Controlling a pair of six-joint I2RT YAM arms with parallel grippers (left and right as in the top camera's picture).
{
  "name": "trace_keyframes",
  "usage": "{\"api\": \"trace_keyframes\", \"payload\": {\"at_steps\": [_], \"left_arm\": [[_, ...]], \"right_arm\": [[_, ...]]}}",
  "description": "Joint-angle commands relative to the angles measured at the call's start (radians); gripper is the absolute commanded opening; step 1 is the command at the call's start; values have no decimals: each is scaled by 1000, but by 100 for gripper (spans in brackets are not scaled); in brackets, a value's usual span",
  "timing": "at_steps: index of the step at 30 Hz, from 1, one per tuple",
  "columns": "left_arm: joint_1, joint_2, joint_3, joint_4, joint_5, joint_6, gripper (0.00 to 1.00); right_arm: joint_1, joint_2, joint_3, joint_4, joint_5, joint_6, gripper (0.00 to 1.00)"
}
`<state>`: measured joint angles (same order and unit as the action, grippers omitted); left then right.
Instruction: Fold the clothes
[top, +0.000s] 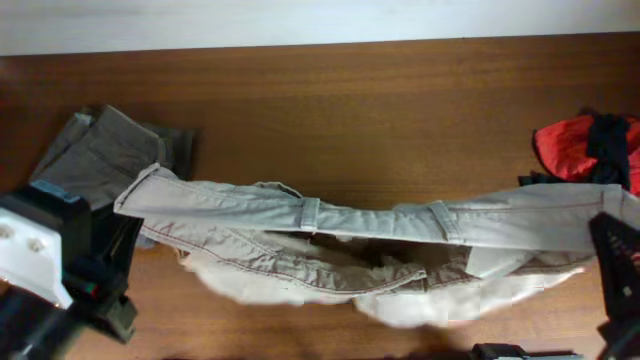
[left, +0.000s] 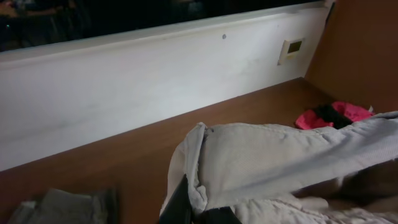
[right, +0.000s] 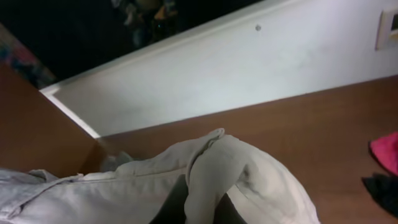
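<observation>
Next, my right gripper carries its end of the shorts' waistband outward and down toward the bare table near the wall, because the shorts' legs still sag unspread below. It will release it while still well above the table, so that the waistband drops the rest of the way.
The light beige shorts hang stretched across the table front, waistband taut along the top, legs sagging below. My left gripper is shut on the waistband's left end; in the left wrist view its dark fingers pinch the beige cloth. My right gripper is shut on the waistband's right end; in the right wrist view the cloth drapes over its fingers. Folded darker grey shorts lie at the back left. Red and black garments lie at the far right.
The brown wooden table runs back to a white wall. The grey shorts also show in the left wrist view. The red and black garments show in the left wrist view and at the right wrist view's edge.
</observation>
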<state>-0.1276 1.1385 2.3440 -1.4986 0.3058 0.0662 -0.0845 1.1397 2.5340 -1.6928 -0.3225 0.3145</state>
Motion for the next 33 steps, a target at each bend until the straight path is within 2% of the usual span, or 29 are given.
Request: {"api": "trace_keyframes", "payload": {"at_steps": [1,6,10,15,19,22,23,24,25,26,27,30,33], "left_arm": [[26,26,-54,47,-200,-29,0],[26,132,-180,124,-225,-28,0],[26,302,-297,239,-225,-25,0],[26,533,-332,303,-224,-24,0],[26,708,-332,380,-228,-9,0],[26,837,-332,469,-228,-2,3],[26,879,-332,504,-227,-1,9],[26,919,-332,547,-227,1,17],[26,958,-332,590,-225,20,33],[26,993,-332,632,-225,42,55],[26,1024,-332,667,-225,56,73],[26,1074,-331,715,-277,87,87],[26,1062,-328,710,-408,95,87]], "right_arm": [[-21,41,-50,-5,194,-6,4],[-20,136,-168,-5,196,-6,4],[-20,266,-281,7,196,-6,4],[-20,447,-396,50,196,-18,4],[-19,594,-466,154,196,-21,5],[-19,698,-499,264,200,-22,11],[-19,733,-503,305,201,-22,14],[-19,764,-504,344,204,-22,21],[-19,797,-504,389,203,-22,36],[-20,824,-504,430,204,-22,56],[-21,852,-504,479,204,-22,67],[-29,898,-504,547,203,-26,74],[-41,899,-504,538,204,-45,75]]}}
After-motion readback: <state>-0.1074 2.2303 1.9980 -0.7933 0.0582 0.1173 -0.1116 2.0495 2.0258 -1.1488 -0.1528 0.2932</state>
